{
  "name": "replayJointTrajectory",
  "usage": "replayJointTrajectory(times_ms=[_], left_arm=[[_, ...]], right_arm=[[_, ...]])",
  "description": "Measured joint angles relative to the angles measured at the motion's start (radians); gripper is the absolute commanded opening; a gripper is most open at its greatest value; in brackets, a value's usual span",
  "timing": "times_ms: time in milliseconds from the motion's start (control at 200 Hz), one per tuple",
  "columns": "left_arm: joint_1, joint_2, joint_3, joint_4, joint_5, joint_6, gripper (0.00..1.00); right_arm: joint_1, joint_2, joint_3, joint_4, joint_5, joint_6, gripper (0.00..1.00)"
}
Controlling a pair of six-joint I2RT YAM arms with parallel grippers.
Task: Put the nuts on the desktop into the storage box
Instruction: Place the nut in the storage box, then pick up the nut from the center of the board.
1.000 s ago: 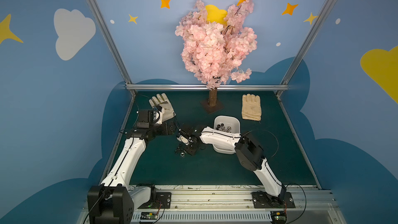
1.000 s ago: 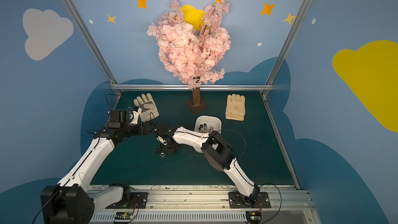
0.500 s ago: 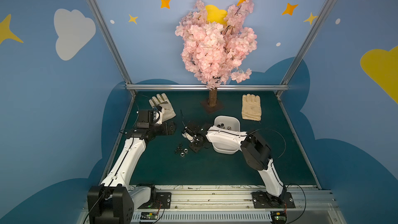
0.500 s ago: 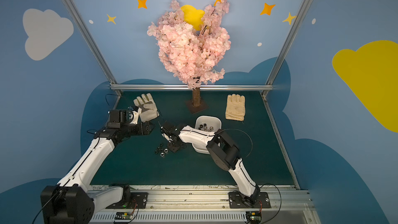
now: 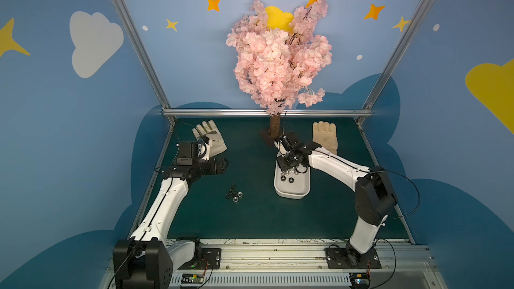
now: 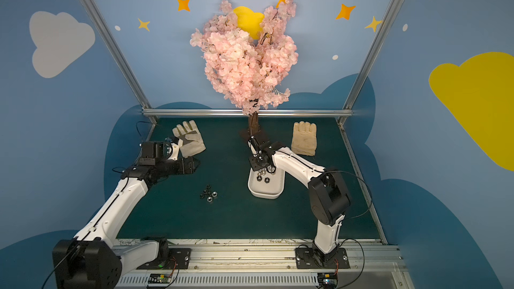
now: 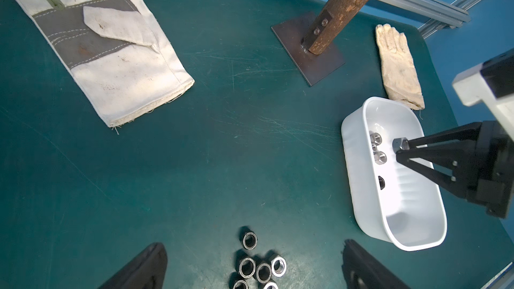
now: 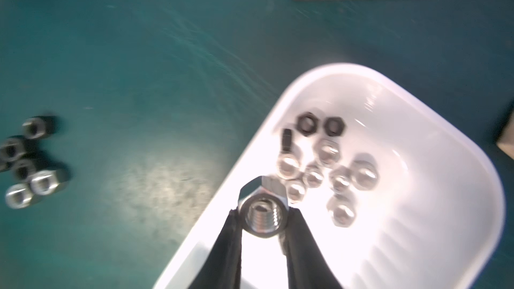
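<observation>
The silver nut is above the open storage box. I should next lower the silver nut with my right gripper toward the storage box's white bottom, beside the nuts inside, and then let it go.
Several black and silver nuts (image 5: pixel 234 192) (image 6: pixel 209 193) lie clustered on the dark green desktop (image 5: pixel 250 218). My left gripper (image 7: pixel 254 248) (image 5: pixel 219 165) hangs open above that cluster (image 7: pixel 257 268), holding nothing. The white storage box (image 5: pixel 290 196) (image 6: pixel 265 194) (image 7: pixel 350 123) sits right of centre with several nuts (image 8: pixel 328 162) inside. My right gripper (image 8: pixel 263 214) (image 7: pixel 402 148) hovers over the box's far end, shut on a silver nut (image 8: pixel 262 218) (image 7: pixel 400 144).
A grey-palmed work glove (image 5: pixel 208 139) lies at the back left, close to my left wrist. A pale glove (image 5: pixel 325 136) lies at the back right. The tree's brown trunk and base plate (image 7: pixel 308 54) stand just behind the box. Aluminium rails (image 5: pixel 267 112) edge the table.
My right gripper closed on a nut at the desktop cluster, then lifted and swung right and back to above the storage box. The left arm has stayed still.
</observation>
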Motion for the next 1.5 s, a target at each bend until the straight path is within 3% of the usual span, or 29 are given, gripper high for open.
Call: replayJointTrajectory(times_ms=[456, 741, 992, 1197, 1502], left_arm=[[0.000, 0.000, 0.000, 0.000, 0.000, -0.002, 1.00], [0.000, 0.000, 0.000, 0.000, 0.000, -0.003, 1.00], [0.000, 0.000, 0.000, 0.000, 0.000, -0.003, 1.00], [0.000, -0.001, 0.000, 0.000, -0.001, -0.003, 1.00], [0.000, -0.002, 0.000, 0.001, -0.004, -0.003, 1.00]], right_arm=[[-0.057, 0.109, -0.050, -0.047, 0.016, 0.005, 0.22], [-0.057, 0.129, -0.037, -0.080, 0.023, 0.008, 0.40], [-0.041, 0.124, 0.023, -0.127, 0.060, 0.005, 0.43], [0.051, 0.069, 0.116, -0.154, 0.080, -0.008, 0.46], [0.290, 0.082, 0.215, -0.129, -0.023, -0.036, 0.51]])
